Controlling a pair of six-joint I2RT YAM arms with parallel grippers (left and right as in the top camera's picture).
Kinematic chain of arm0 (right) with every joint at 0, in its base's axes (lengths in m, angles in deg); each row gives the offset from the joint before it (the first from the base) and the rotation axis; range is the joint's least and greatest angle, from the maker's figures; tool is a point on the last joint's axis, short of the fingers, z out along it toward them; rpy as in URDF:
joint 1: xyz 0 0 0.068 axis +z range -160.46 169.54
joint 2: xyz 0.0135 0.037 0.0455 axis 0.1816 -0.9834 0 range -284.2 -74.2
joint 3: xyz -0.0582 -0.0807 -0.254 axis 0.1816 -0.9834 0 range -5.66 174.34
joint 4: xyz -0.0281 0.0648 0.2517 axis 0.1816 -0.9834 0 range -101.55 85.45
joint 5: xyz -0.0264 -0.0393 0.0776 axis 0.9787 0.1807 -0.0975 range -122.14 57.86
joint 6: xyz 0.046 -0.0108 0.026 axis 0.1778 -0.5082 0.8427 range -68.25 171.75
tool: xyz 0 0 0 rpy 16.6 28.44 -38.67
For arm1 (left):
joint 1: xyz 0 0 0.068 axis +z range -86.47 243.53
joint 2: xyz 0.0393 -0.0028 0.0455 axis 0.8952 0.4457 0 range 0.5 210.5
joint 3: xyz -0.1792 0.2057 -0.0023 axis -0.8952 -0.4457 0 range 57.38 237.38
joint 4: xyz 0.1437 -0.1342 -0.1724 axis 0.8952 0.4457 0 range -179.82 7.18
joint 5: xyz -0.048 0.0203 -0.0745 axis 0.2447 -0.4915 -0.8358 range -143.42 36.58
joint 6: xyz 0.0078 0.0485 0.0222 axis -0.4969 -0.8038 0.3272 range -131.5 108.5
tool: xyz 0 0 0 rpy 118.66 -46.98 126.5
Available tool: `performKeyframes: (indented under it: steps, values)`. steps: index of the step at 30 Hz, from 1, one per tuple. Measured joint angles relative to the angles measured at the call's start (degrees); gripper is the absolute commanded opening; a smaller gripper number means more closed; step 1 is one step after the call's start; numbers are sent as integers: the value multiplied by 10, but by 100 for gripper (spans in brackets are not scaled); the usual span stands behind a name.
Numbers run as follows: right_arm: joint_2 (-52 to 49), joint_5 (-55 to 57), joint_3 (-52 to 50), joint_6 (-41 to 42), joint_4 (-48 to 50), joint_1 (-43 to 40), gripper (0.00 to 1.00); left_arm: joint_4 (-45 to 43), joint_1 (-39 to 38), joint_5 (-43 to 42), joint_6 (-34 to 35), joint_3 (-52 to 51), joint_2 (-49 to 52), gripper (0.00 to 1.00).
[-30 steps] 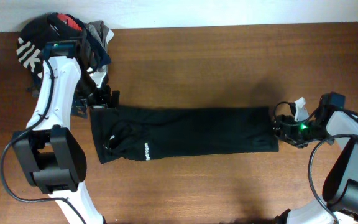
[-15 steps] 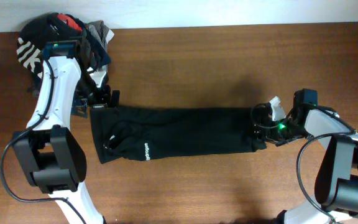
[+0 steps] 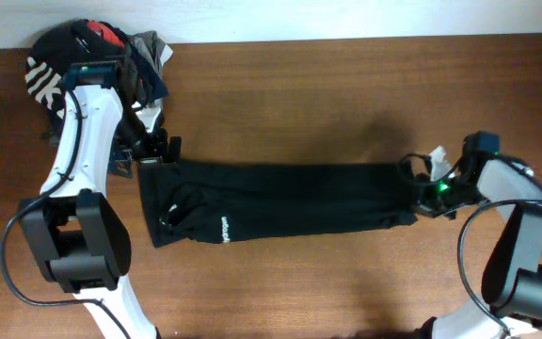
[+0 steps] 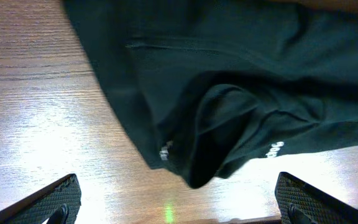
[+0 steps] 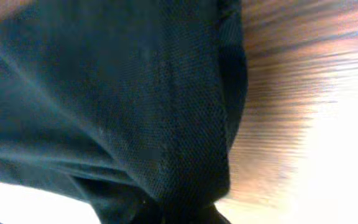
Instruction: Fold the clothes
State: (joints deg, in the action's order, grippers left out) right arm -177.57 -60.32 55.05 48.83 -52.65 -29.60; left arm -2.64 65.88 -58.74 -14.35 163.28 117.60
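Note:
Next, my right gripper should carry the leg end over onto the flat leg fabric (image 3: 363,198) and release, as that fabric lies unfolded to its left in the overhead view.
The clothes (image 3: 280,200), a long black stretchy garment with small white lettering (image 3: 222,229), lie flat across the table's middle, waist end to the left. My left gripper (image 3: 156,151) stands open at the waist's far corner. In the left wrist view its two fingers (image 4: 55,200) sit wide apart at the bottom edge, with the clothes (image 4: 229,93) just beyond them and nothing between them. My right gripper (image 3: 418,195) is shut on the leg end at the right. In the right wrist view the black fabric (image 5: 135,106) covers the left and middle, with bare table at the right, bunches at the bottom centre and hides the fingers.
A heap of other garments (image 3: 87,52), black with white letters, red and grey, lies at the back left corner behind the left arm. The wooden table (image 3: 346,104) ends at its back edge near the top of the overhead view.
My right gripper pushed left onto the leg end, shut on it, then drew back right, stretching the garment out again. The left arm has stayed still and open.

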Motion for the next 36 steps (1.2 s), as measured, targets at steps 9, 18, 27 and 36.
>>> performKeyframes:
  steps: [9, 18, 27, 36]
  values:
    - [-1, 107, 132, 35, -123, 4, 4, 0, 0, 0, 0, 0, 0, 99]
    - [-1, 216, 135, 74, -153, 102, 4, 0, 0, 0, 0, 0, 0, 100]
    - [-1, 297, 135, 114, -164, 242, 4, -1, 0, 0, 1, 0, 0, 100]
    - [-1, 309, 135, 125, -160, 354, 46, -2, 0, 0, 1, 0, 0, 99]
